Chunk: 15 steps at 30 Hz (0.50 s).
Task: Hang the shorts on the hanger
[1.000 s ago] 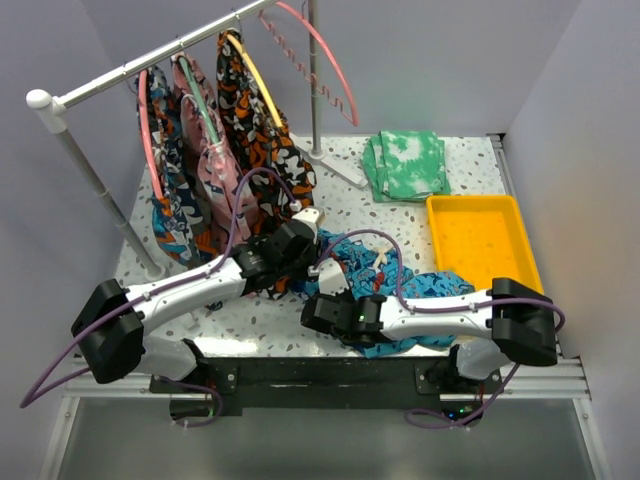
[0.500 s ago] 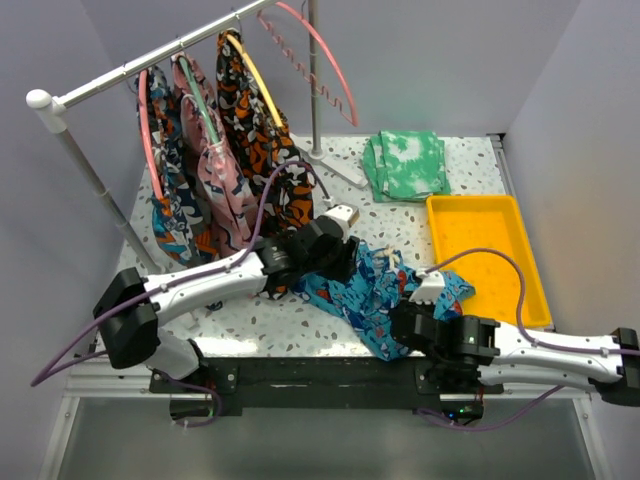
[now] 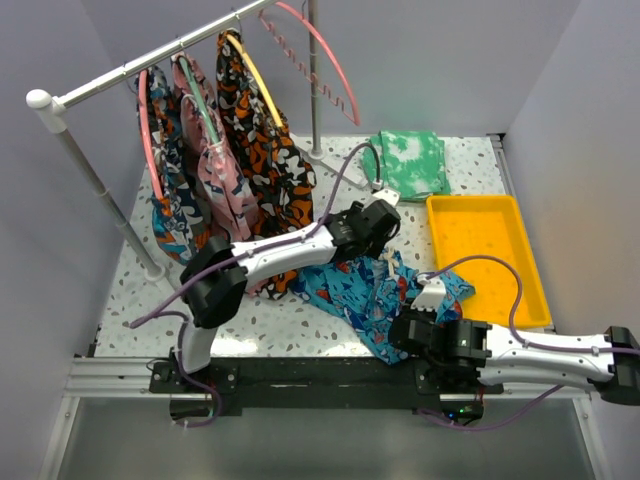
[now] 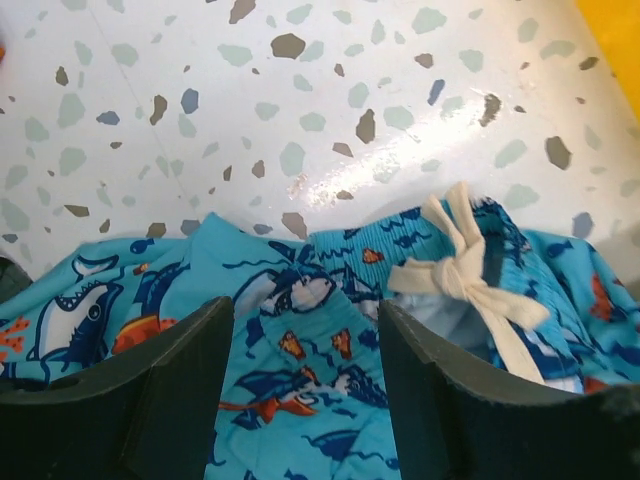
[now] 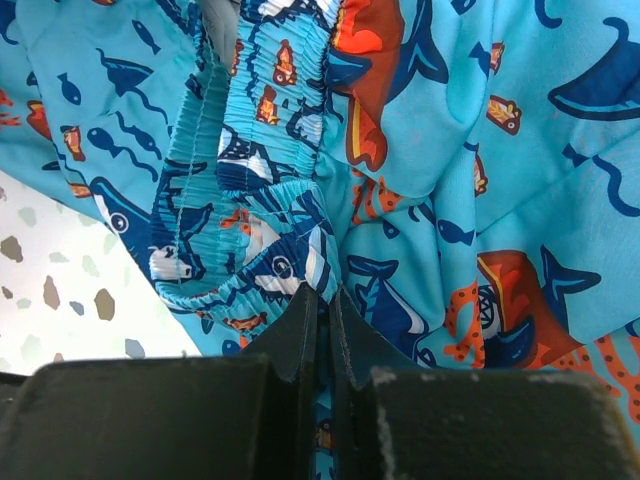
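I will next lower my left gripper to the bunched waistband end beside the white drawstring knot (image 4: 462, 272) and close my left gripper on it.
The turquoise shark-print shorts (image 3: 365, 290) lie crumpled on the speckled table (image 3: 270, 315) near the front middle. My left gripper (image 3: 373, 248) is open and hovers over their far edge. In the left wrist view the fabric (image 4: 300, 370) lies between and below the open jaws (image 4: 305, 325), with the white drawstring knot (image 4: 462, 272) to the right. My right gripper (image 3: 400, 335) is shut on the shorts at their near edge. The right wrist view shows its jaws (image 5: 322, 292) pinching the elastic waistband (image 5: 255, 150). The coral-pink hanger (image 3: 330, 55) hangs empty on the rail's far end.
A white rail (image 3: 130, 70) on the left holds several patterned shorts (image 3: 235, 160) on hangers, one yellow (image 3: 262, 85) and one pale green (image 3: 200, 100). A folded green tie-dye cloth (image 3: 410, 165) lies at the back. An orange tray (image 3: 485, 250) sits at the right.
My left gripper has swung right and farther back, to the drawstring side of the shorts. My right arm drew back to the right front with the waistband, then stayed put.
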{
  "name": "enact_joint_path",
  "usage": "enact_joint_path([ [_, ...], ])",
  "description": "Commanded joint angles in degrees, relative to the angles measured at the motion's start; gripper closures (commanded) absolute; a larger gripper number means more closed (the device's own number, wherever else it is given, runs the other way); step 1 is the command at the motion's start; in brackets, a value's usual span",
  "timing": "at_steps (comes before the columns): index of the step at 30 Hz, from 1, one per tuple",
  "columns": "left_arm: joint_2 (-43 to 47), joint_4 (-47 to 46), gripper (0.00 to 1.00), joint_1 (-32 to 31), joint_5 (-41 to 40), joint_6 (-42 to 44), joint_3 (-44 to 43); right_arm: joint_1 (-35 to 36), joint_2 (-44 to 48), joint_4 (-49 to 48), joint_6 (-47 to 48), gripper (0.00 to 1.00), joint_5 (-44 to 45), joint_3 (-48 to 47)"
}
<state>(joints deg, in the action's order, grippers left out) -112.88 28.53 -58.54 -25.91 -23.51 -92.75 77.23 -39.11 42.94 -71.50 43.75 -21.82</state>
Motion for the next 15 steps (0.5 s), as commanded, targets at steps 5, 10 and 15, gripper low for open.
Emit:
enact_joint_path([
  [5, -8.75, 6.0, 0.33, 0.18, -5.12, 5.66, -11.13, 0.11, 1.41, 0.74, -2.41, 1.0, 1.95, -1.99],
  [10, -11.65, 6.09, 0.33, 0.53, -2.39, 5.75, -10.79, 0.11, 2.46, 3.11, -2.67, 1.0, 2.92, -2.87],
  [15, -12.54, 6.09, 0.42, 1.06, 0.25, 5.75, -9.65, 0.11, 2.37, 3.91, -2.85, 1.0, 3.1, -3.31],
])
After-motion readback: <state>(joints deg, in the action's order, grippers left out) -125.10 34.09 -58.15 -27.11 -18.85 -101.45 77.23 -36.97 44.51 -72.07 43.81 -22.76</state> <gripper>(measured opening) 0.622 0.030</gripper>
